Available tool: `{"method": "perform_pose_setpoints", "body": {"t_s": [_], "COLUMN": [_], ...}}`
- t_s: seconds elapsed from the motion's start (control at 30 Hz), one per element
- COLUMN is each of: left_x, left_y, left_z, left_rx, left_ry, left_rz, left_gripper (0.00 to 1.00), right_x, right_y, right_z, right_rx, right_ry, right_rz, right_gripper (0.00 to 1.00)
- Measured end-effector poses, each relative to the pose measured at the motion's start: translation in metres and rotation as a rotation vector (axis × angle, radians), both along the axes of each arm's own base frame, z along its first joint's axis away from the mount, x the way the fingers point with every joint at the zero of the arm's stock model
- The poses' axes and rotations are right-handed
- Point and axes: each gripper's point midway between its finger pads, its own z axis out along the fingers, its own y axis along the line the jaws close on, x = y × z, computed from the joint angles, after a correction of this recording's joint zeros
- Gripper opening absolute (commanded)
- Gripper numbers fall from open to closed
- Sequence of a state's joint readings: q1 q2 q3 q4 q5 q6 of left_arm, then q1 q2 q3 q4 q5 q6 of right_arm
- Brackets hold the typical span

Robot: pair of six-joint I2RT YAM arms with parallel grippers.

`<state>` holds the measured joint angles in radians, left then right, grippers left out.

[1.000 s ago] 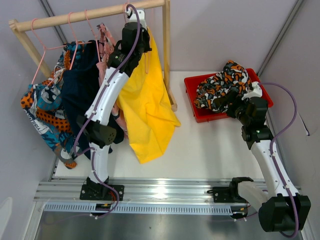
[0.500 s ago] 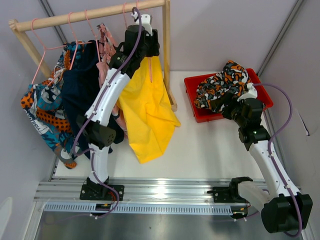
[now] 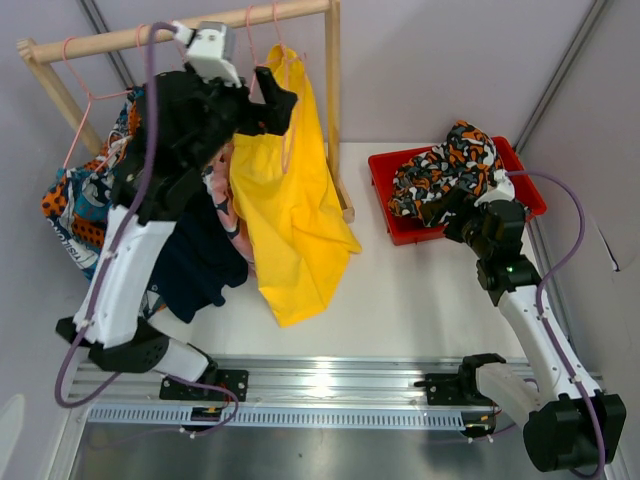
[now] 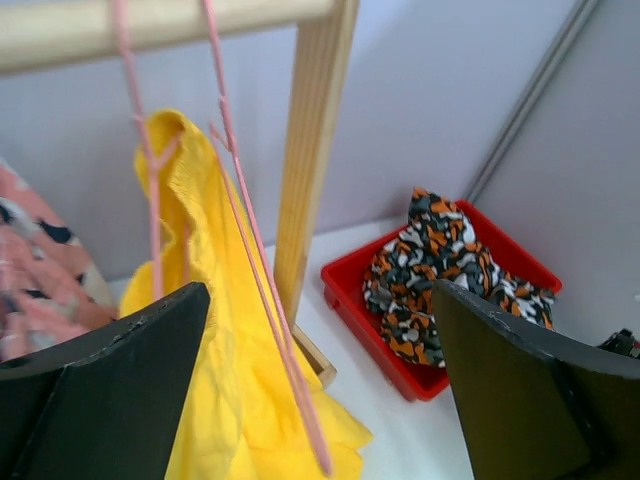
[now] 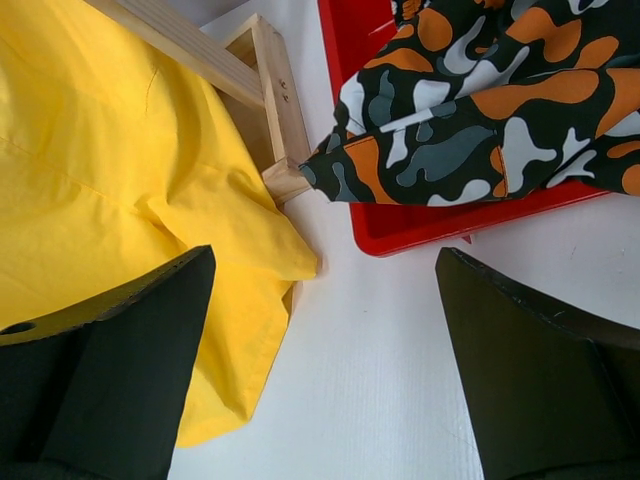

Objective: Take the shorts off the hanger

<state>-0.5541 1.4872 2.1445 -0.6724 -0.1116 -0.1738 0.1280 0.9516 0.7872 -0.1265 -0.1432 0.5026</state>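
Observation:
Next, my left gripper moves down and left in the wrist view onto the wire holding the yellow shorts, since it is off the fingers' middle.
Yellow shorts hang from a pink hanger on the wooden rail, and a bare pink hanger wire slants across their front. My left gripper is raised beside their top edge, open and holding nothing; the wrist view shows the left gripper with the yellow shorts between and beyond the wide jaws. Orange-black shorts lie heaped in the red tray. My right gripper is open and empty just in front of the tray, and the wrist view shows the right gripper over bare table.
Navy shorts, pink patterned shorts and blue-orange patterned shorts hang further left on the rail. The rack's upright post and its foot stand between the yellow shorts and the tray. Grey walls close in behind and at the sides.
My left gripper has opened and pulled back and to the left from the top of the yellow shorts, with the arm swinging up. The right gripper has drawn slightly back from the tray.

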Motion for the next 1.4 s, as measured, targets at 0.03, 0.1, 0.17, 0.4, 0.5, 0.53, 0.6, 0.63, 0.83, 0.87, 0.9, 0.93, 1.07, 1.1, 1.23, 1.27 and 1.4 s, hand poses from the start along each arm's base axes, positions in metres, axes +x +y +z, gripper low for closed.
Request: {"method": "perform_pose_setpoints", "body": {"t_s": [0.03,0.1,0.17,0.4,0.5,0.53,0.6,0.63,0.83,0.87,0.9,0.93,1.07,1.1,1.23,1.27,1.4], "left_x": [-0.007,-0.013,-0.008,0.065,0.097,0.104,0.111,0.113,0.113,0.113,0.113,0.114,0.114,0.114,0.115,0.115,0.117], "left_y": [0.009,0.022,0.032,0.042,0.047,0.051,0.059,0.063,0.075,0.076,0.075,0.075,0.074,0.074,0.071,0.068,0.068], "left_z": [0.009,0.020,0.023,-0.034,-0.076,-0.086,-0.096,-0.097,-0.083,-0.082,-0.081,-0.080,-0.081,-0.081,-0.082,-0.083,-0.083], "left_rx": [-0.010,-0.014,-0.014,0.080,0.138,0.152,0.164,0.164,0.138,0.137,0.132,0.126,0.115,0.113,0.114,0.115,0.115], "left_ry": [-0.024,-0.054,-0.063,0.058,0.154,0.178,0.203,0.206,0.176,0.173,0.170,0.168,0.171,0.172,0.174,0.176,0.178], "left_rz": [0.016,0.047,0.086,0.219,0.258,0.270,0.291,0.302,0.328,0.328,0.327,0.325,0.311,0.309,0.287,0.273,0.267], "left_gripper": [0.99,0.99,0.99,0.94,0.93,0.93,0.92,0.91,0.72,0.64,0.55,0.51,0.28,0.26,0.00,0.00,0.00], "right_x": [0.000,-0.001,-0.001,-0.003,-0.004,-0.005,-0.006,-0.006,-0.008,-0.008,-0.008,-0.008,-0.009,-0.009,-0.009,-0.009,-0.009], "right_y": [0.000,0.002,0.004,0.005,0.004,0.003,0.001,0.001,0.000,0.000,0.000,0.000,-0.001,-0.001,-0.001,-0.002,-0.002], "right_z": [0.001,0.001,0.001,-0.003,-0.003,-0.004,-0.004,-0.004,-0.010,-0.011,-0.012,-0.013,-0.016,-0.016,-0.016,-0.016,-0.016], "right_rx": [0.002,0.003,0.003,-0.002,-0.011,-0.014,-0.021,-0.024,-0.035,-0.035,-0.036,-0.036,-0.038,-0.038,-0.039,-0.040,-0.040], "right_ry": [-0.001,-0.002,-0.003,0.005,0.006,0.008,0.009,0.009,0.018,0.019,0.021,0.022,0.029,0.028,0.030,0.030,0.027], "right_rz": [0.001,0.004,0.010,0.015,0.010,0.007,0.001,0.001,0.000,0.000,0.000,0.000,-0.003,-0.003,-0.005,-0.005,-0.006], "right_gripper": [0.99,0.99,0.99,0.99,0.99,0.99,1.00,0.99,0.99,0.99,0.99,0.99,0.99,0.99,0.99,0.99,0.99]}}
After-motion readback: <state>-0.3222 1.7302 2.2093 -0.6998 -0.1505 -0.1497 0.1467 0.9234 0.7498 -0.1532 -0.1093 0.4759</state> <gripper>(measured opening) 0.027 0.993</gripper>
